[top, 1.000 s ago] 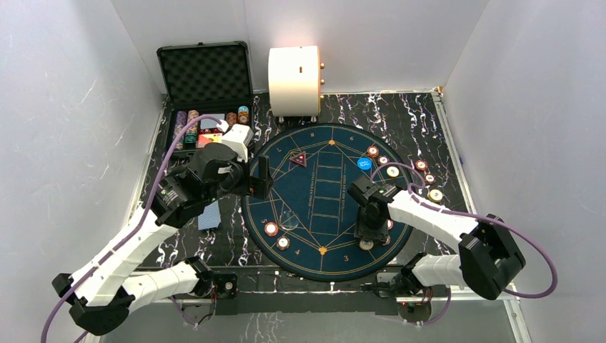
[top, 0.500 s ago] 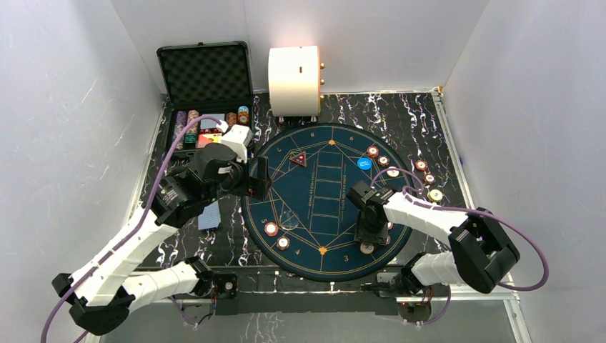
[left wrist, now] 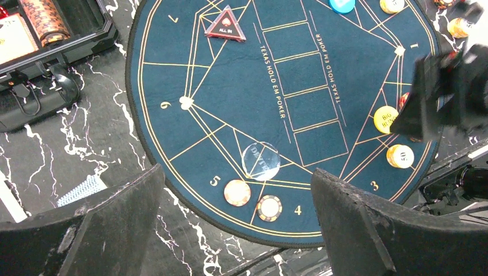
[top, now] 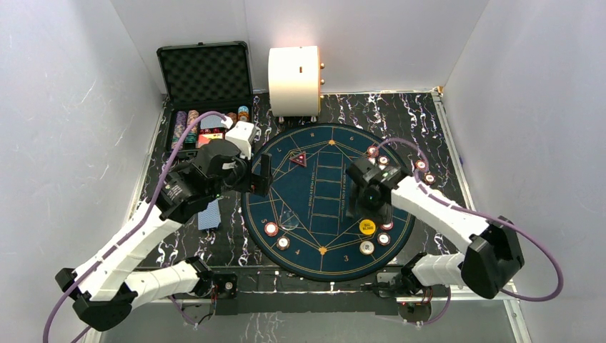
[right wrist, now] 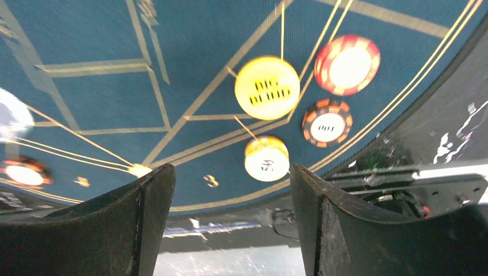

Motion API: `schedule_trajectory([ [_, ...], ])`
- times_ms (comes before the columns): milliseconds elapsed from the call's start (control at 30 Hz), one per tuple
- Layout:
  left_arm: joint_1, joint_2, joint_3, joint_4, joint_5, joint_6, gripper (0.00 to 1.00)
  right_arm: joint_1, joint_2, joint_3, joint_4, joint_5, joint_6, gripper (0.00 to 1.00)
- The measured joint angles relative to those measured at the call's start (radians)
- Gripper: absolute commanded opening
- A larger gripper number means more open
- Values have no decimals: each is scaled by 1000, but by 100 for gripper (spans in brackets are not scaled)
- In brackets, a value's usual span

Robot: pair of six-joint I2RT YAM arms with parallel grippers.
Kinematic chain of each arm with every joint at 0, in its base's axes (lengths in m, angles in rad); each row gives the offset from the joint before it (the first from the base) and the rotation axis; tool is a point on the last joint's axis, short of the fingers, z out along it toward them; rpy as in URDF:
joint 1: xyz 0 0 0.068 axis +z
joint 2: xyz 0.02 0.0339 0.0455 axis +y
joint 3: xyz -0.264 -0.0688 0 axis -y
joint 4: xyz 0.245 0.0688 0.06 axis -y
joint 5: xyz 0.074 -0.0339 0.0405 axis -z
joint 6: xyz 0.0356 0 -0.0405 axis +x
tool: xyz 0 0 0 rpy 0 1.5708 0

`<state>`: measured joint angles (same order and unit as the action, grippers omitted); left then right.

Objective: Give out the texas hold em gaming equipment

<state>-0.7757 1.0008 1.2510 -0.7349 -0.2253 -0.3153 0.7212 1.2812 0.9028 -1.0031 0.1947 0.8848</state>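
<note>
I will move my right gripper to the right in the top view, then down onto the small yellow-and-white stack, because that stack is off to its right, past the mat's rim.
The yellow button [top: 367,226] [right wrist: 267,87] lies flat on the round blue mat [top: 329,193], with three chips [right wrist: 266,158] [right wrist: 327,123] [right wrist: 347,64] beside it. My right gripper [top: 381,206] [right wrist: 230,172] hangs open just above and behind it, holding nothing. The red triangular marker [top: 298,159] [left wrist: 226,26] sits at the mat's far side. Two chips [left wrist: 237,192] [left wrist: 269,207] and a clear disc [left wrist: 260,161] lie at the near left. Over the mat's left edge my left gripper [top: 263,175] [left wrist: 237,172] is open and empty. A blue-backed card [top: 209,214] lies off the mat.
The open black case [top: 204,78] with chip rows [top: 207,123] stands at the back left, and the big cream cylinder [top: 294,80] behind the mat. Several more chips [top: 421,164] lie along the mat's right rim and beyond it. White walls close in the sides.
My right gripper has opened and drawn back from the mat's near right. The yellow button now lies uncovered there. The left arm has shifted slightly.
</note>
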Motion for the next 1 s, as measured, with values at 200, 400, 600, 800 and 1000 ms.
schedule_trajectory([
  [200, 1, 9, 1, 18, -3, 18, 98, -319, -1, 198, 14, 54, -194, 81],
  [400, 2, 30, -1, 50, 6, 30, 98, -797, 110, 196, 143, 13, -383, 80],
  [600, 7, 32, -38, 86, 20, 45, 99, -1006, 229, 144, 268, -36, -468, 80],
  [800, 8, 32, -84, 108, 45, 47, 98, -1086, 290, 127, 323, -43, -507, 80],
  [1000, 6, 31, -98, 110, 28, 62, 98, -1107, 338, 127, 372, -47, -520, 78],
])
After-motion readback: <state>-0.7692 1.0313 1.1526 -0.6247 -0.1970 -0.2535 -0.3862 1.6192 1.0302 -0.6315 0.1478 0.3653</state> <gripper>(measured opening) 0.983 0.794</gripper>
